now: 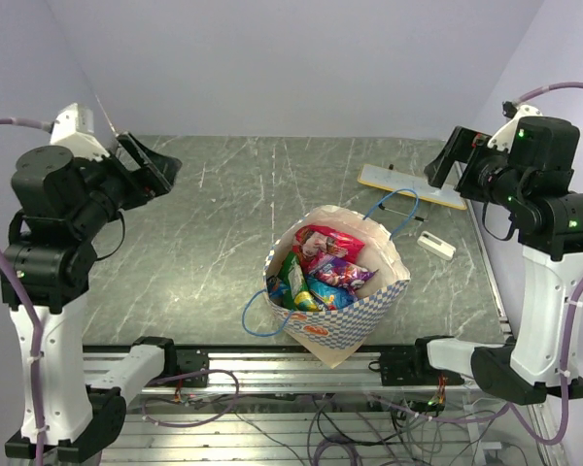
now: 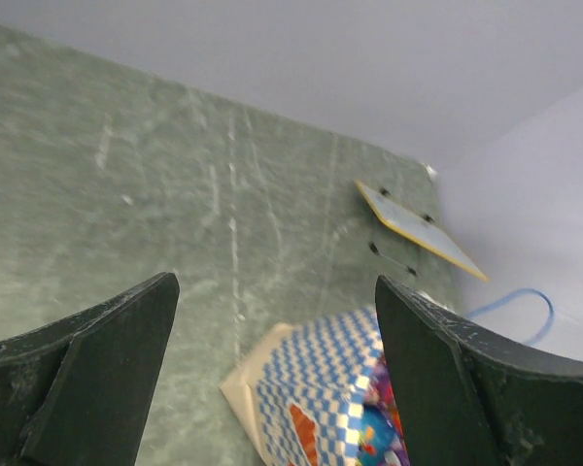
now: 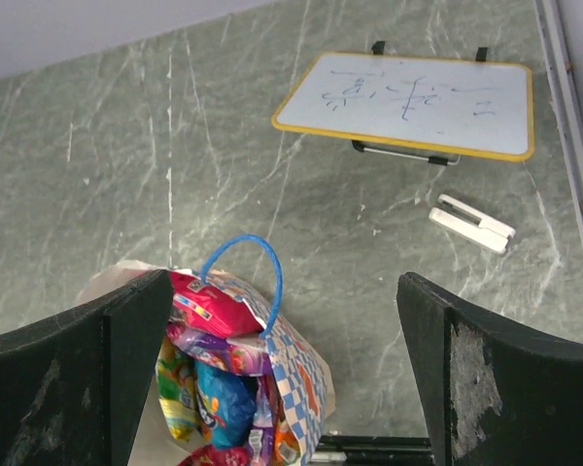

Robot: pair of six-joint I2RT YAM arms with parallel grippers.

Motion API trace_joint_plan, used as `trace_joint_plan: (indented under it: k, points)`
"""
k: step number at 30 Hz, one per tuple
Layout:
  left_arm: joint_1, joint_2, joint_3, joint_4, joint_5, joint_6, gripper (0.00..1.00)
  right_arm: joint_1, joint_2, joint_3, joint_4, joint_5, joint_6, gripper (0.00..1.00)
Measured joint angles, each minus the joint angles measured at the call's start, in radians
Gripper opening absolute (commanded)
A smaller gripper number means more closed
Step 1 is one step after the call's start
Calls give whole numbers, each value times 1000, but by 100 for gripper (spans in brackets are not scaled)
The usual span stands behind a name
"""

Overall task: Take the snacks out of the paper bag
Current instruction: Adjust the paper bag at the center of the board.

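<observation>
I should lower my right gripper and move it toward the bag next, with its open fingers around the blue cord handle (image 1: 405,192) (image 3: 252,239) that arches free above the bag's rim on the whiteboard side.
The paper bag (image 1: 348,328) stands open near the table's front middle, checkered blue and white outside, with blue cord handles (image 1: 394,206). The snacks (image 1: 323,270) fill it: a red packet (image 3: 214,306) on top, with purple (image 3: 223,354), blue (image 3: 223,398) and green (image 3: 175,398) ones under it. My left gripper (image 1: 151,165) hangs open, high at the far left, well away from the bag (image 2: 321,374). My right gripper (image 1: 445,160) is open and raised at the far right. Each wrist view shows wide jaws, left (image 2: 274,291) and right (image 3: 284,282), holding nothing.
A small yellow-framed whiteboard (image 1: 408,186) lies at the back right, seen too in the right wrist view (image 3: 408,102). A small white block (image 1: 436,245) sits just in front of it (image 3: 471,223). The metal rail (image 1: 272,364) runs along the near table edge.
</observation>
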Motion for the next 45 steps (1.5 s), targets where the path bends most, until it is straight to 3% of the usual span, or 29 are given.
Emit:
trace_joint_plan:
  k: [5, 10, 15, 18, 25, 29, 33, 41, 45]
  points:
    - [-5, -22, -160, 38, 185, -102, 93, -7, 3, -42, -19, -66, -47, 100]
    - [-8, -43, -310, 44, 348, -179, 95, -9, -12, -204, 13, -207, -60, 100]
    - [-13, -81, -383, -8, 463, -184, 98, -10, -12, -369, 62, -328, -63, 88]
    - [-28, -106, -410, -37, 510, -182, 97, -11, -10, -407, 85, -371, -73, 83]
    - [-95, -108, -410, -120, 524, -150, 95, -12, -9, -455, 144, -429, -81, 82]
    - [-210, -96, -429, -126, 474, -154, 95, -13, -6, -462, 163, -438, -81, 82]
    - [-412, -42, -430, -122, 372, -192, 97, -13, -2, -465, 171, -438, -81, 80]
    - [-760, -13, -439, -71, 198, -350, 96, -13, -2, -499, 187, -445, -81, 60]
    - [-921, 30, -424, -87, 127, -399, 86, -13, -2, -499, 192, -446, -84, 44]
